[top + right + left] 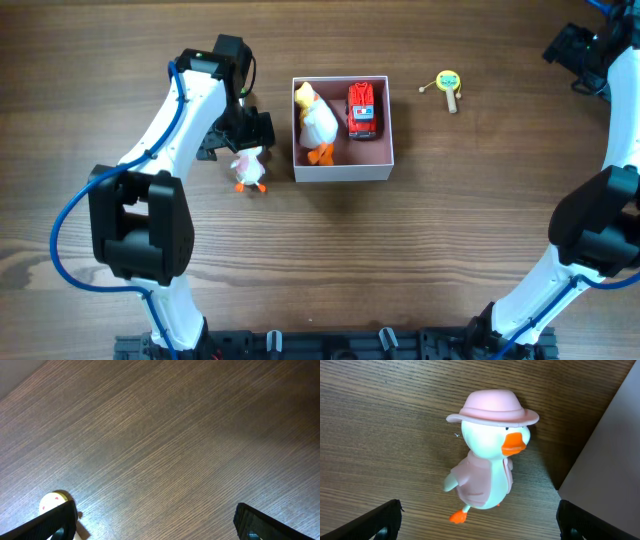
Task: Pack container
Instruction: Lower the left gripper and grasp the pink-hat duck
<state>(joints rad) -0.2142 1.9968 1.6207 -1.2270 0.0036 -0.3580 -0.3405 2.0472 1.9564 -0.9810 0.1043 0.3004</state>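
Note:
I will next lower my left gripper around the pink-hatted duck's upper jacket just below the head [248, 163] [486, 466], where it is narrower than the hat.
The container [342, 170] is a square white box with a dusty-pink inside, at the table's middle. In it lie a white-and-yellow duck [317, 122] and a red toy truck [361, 110]. A small white duck with a pink hat [248, 168] lies on the table just left of the box; it fills the left wrist view [490, 455], with the box's wall [605, 460] at its right. My left gripper [237, 135] is open, right above and behind that duck. My right gripper [590, 50] is open and empty at the far right; its fingers frame bare table [155, 520].
A small yellow-headed rattle toy [448, 84] with a wooden handle lies on the table right of the box; its edge shows in the right wrist view [52, 502]. The table is dark wood.

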